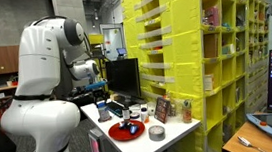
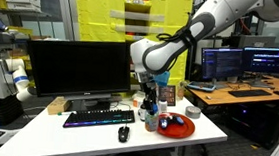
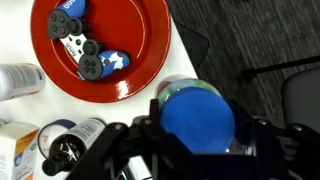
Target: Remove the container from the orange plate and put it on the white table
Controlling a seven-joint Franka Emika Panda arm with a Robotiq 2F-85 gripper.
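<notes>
The container (image 3: 198, 122) already hangs clear of the red plate's rim, so my gripper should next lower it onto the bare white tabletop beside the plate and release it.
In the wrist view my gripper (image 3: 198, 128) is shut on the container (image 3: 198, 122), a round tub with a pale rim and a blue face toward the camera. It hangs off the red plate (image 3: 140, 60), beside the plate's rim and over the white table (image 3: 20, 40), near its edge. The plate holds a blue, black and white game controller. In both exterior views the gripper (image 1: 101, 87) (image 2: 150, 93) is above the table (image 1: 182, 132) (image 2: 74, 141), next to the plate (image 1: 126, 131) (image 2: 176, 127).
A white bottle (image 3: 18, 80), a box (image 3: 14, 150) and a black-lidded jar (image 3: 66, 148) crowd the table near the gripper. A roll of grey duct tape, a keyboard (image 2: 98, 116), a mouse (image 2: 123, 134) and a monitor (image 2: 78, 65) are also on it. Yellow shelves (image 1: 183, 41) stand close behind.
</notes>
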